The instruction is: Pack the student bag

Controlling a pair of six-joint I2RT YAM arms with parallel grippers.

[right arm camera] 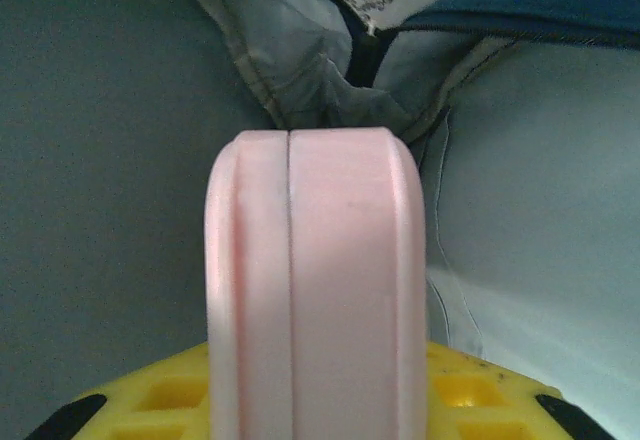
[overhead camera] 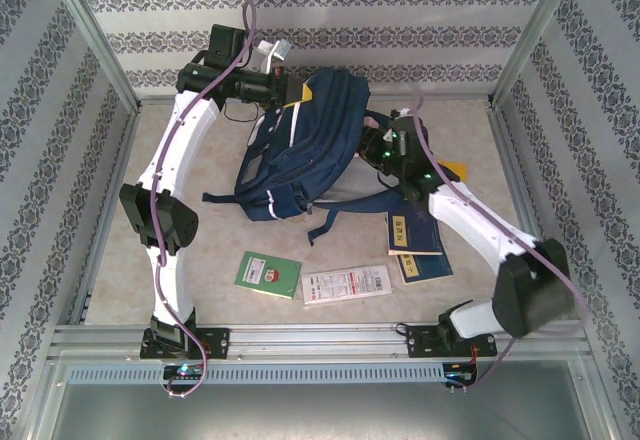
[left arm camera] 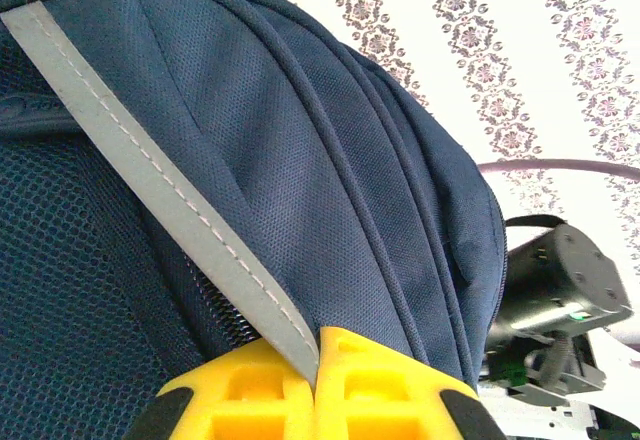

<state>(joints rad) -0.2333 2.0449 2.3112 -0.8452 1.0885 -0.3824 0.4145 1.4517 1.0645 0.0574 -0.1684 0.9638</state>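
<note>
My left gripper should next move the bag's raised top down over the grey-lined opening and let go of the fabric, because my right gripper is already putting the pink case into the bag.
The student bag, navy blue with dark straps, lies mid-table with its top lifted toward the back. My left gripper is at that top edge. In the left wrist view its yellow fingers are shut on the bag's grey strip. My right gripper is pushed into the bag's right side. In the right wrist view that gripper is shut on a pink rounded case, which stands upright. The bag's grey lining surrounds the case.
On the table in front of the bag lie a green booklet, a white leaflet and two blue booklets. A yellow item shows behind the right arm. Metal frame posts and patterned walls enclose the table.
</note>
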